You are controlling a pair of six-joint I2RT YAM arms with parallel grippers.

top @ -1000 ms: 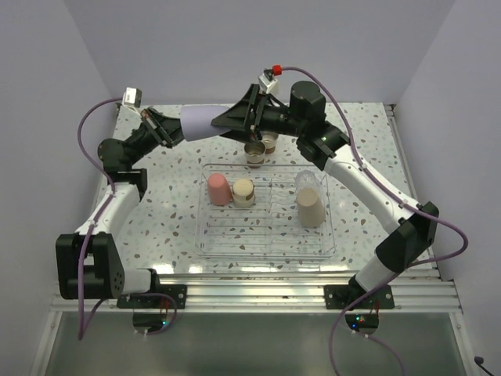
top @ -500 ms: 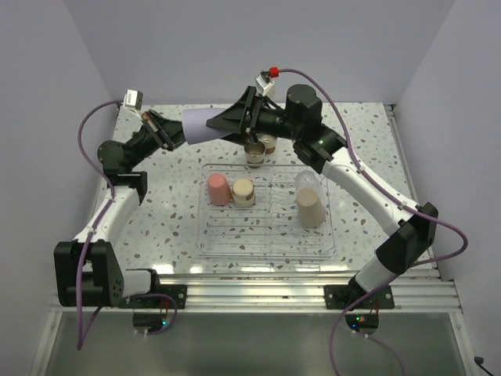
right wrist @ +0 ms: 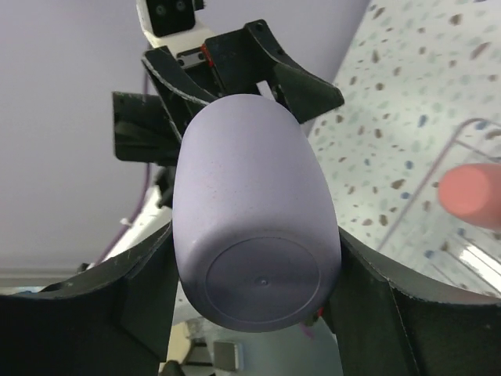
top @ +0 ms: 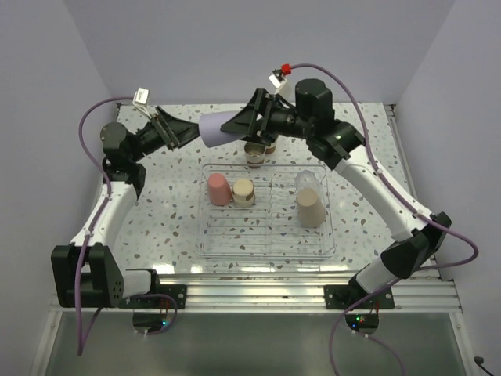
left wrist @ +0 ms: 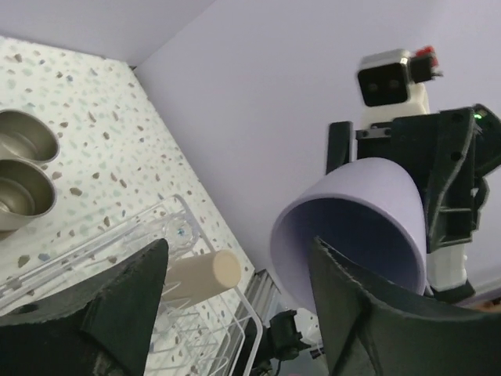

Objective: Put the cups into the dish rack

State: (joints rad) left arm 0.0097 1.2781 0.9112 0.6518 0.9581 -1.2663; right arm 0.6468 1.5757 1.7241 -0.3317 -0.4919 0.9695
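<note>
The empty rack corner beside the beige cup is below and back from my right gripper, so it should next draw back, tip the lavender cup (top: 221,128) opening down and descend.
The lavender cup (top: 221,128) hangs on its side in the air behind the dish rack (top: 266,249), and my right gripper (top: 244,124) is shut on it, one finger on each flank (right wrist: 254,231). Just left of the cup's mouth, my left gripper (top: 188,130) stands open and holds nothing. In the left wrist view the lavender cup's (left wrist: 352,227) open mouth faces my left gripper (left wrist: 239,251). Inside the rack stand a coral-pink cup (top: 218,189), a cream cup (top: 243,192), a clear cup (top: 307,181) and a tall beige cup (top: 311,208).
Two steel cups (top: 255,152) (top: 269,144) sit on the speckled table right behind the rack, below the held cup. The enclosure's walls rise at the back and on both sides.
My left gripper has opened, let go of the lavender cup and moved slightly to the right. The right gripper keeps the cup and has shifted slightly right.
</note>
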